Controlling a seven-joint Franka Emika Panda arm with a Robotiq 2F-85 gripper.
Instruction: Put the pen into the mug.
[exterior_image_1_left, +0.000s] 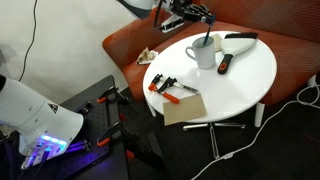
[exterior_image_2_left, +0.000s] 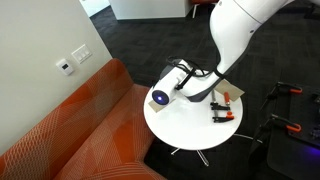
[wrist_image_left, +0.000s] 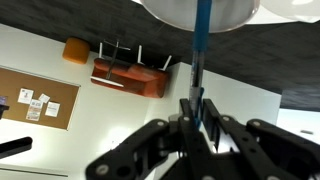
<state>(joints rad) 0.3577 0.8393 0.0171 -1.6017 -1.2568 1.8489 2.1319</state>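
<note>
Next, my gripper lowers toward the mug's rim and then opens, since the pen's far end already reaches into the white mug's opening (exterior_image_1_left: 204, 42) (wrist_image_left: 204, 8).
The white mug (exterior_image_1_left: 203, 54) stands on the round white table (exterior_image_1_left: 250, 80), towards its far side. In the wrist view its rim (wrist_image_left: 200, 10) fills the top edge. My gripper (exterior_image_1_left: 205, 22) hangs just above the mug and is shut on the thin dark pen (exterior_image_1_left: 209, 41). In the wrist view the pen (wrist_image_left: 198, 55) runs straight from my jaws (wrist_image_left: 197, 108) to the mug's opening, and its far end is hidden there. In an exterior view my arm and gripper (exterior_image_2_left: 192, 84) cover the mug.
Orange-handled clamps (exterior_image_1_left: 165, 87) (wrist_image_left: 130, 75) lie near the table's front left, beside a brown cardboard piece (exterior_image_1_left: 185, 107). A black-and-red tool (exterior_image_1_left: 225, 64) lies right of the mug. A white and black object (exterior_image_1_left: 240, 39) lies behind. An orange couch (exterior_image_1_left: 130, 50) curves round the table.
</note>
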